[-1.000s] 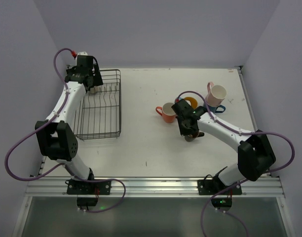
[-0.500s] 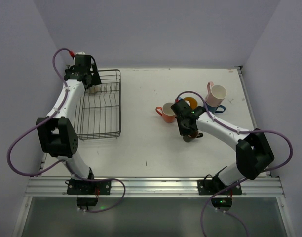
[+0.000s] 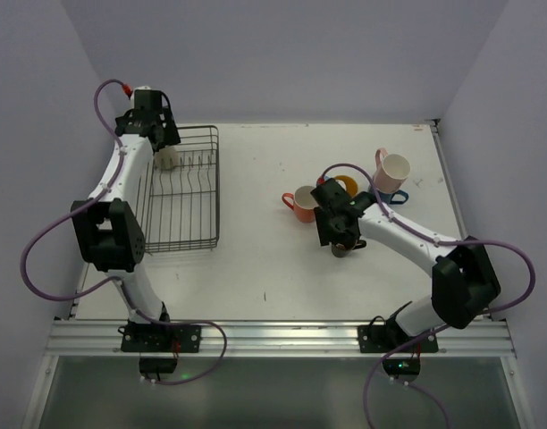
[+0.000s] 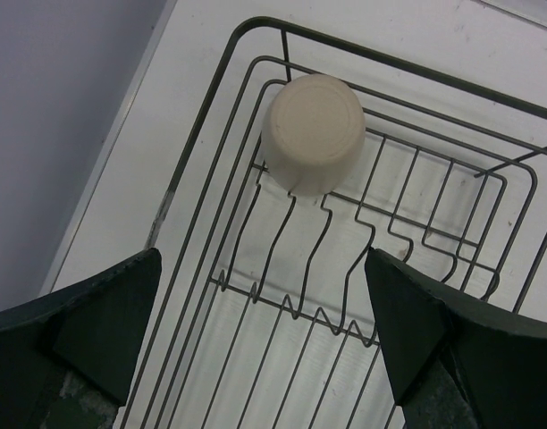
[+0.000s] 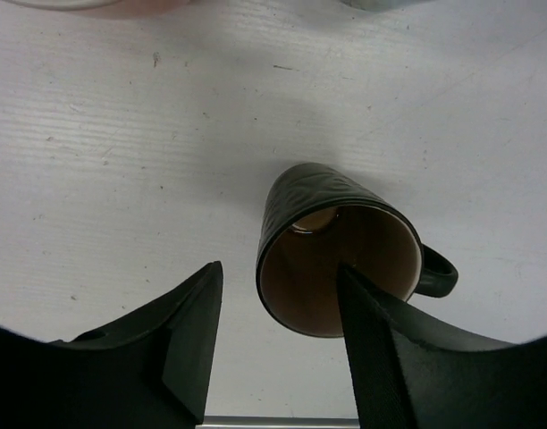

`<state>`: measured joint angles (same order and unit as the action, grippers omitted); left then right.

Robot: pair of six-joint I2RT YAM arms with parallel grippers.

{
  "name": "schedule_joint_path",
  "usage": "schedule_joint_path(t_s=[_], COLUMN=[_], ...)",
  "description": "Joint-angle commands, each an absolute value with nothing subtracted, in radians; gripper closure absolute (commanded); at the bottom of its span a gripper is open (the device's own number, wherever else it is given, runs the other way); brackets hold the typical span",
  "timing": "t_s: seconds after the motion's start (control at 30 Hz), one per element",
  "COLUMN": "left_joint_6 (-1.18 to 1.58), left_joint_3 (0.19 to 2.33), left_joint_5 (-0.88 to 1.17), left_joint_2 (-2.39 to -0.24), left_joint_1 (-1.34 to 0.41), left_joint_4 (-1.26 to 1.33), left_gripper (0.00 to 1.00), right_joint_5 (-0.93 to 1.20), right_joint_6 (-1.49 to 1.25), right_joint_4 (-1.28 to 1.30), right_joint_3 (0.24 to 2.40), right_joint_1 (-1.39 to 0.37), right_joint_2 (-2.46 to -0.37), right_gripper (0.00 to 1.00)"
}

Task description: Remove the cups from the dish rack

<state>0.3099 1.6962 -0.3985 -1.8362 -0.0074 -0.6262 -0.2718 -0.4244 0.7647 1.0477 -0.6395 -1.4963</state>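
I will move my open left gripper down next over the cream cup's upturned base (image 3: 166,155) (image 4: 316,118), with my fingers either side of the cup's side. The cream cup is still below my fingers.
A cream cup (image 4: 314,130) sits upside down in the far left corner of the black wire dish rack (image 4: 195,143). My left gripper (image 4: 263,268) hangs open above the rack, just short of that cup, with nothing between its fingers. From above, the cream cup (image 3: 168,159) shows beside the left gripper (image 3: 160,141). A black cup (image 5: 363,241) stands upright on the table, handle to the right. My right gripper (image 5: 280,268) is open around its near rim: one finger reaches into the cup's mouth, the other stands apart outside its left wall.
An orange-red cup (image 3: 303,204), a yellow cup (image 3: 345,186), a pink cup (image 3: 394,168) and a blue cup (image 3: 396,197) stand grouped on the table behind the right gripper (image 3: 340,234). The dish rack (image 3: 189,210) lies along the left edge.
My right gripper has gone from shut to open, letting go of the black cup on the table. The left gripper has drawn back toward the rack's far left corner, staying open.
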Motion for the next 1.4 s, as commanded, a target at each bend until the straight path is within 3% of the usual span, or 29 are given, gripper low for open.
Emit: schedule_joint_path(t_s=[0.0, 0.07, 0.2, 0.53, 1.37], left_joint_6=[0.290, 0.279, 0.278, 0.268, 0.258], left_joint_3=[1.772, 1.796, 1.847, 1.937, 2.051], left_joint_5=[-0.429, -0.420, -0.377, -0.279, -0.199], left_joint_2=[-1.873, -1.899, -1.966, -2.074, -2.220], left_joint_1=[0.000, 0.009, 0.034, 0.060, 0.080], left_joint_4=[-0.630, -0.634, -0.646, -0.631, -0.577], left_gripper=[0.00, 0.00, 0.00, 0.00, 0.00], right_joint_5=[-0.301, -0.295, -0.236, -0.086, -0.025], right_joint_6=[-0.426, -0.426, -0.428, -0.442, -0.456], right_joint_4=[0.779, 0.796, 0.810, 0.882, 0.825], right_joint_3=[1.106, 1.118, 1.127, 1.173, 1.114], right_joint_1=[-0.644, -0.649, -0.655, -0.669, -0.680], right_joint_2=[-1.408, -1.359, -1.238, -0.974, -0.953], right_gripper=[0.43, 0.35, 0.30, 0.27, 0.27])
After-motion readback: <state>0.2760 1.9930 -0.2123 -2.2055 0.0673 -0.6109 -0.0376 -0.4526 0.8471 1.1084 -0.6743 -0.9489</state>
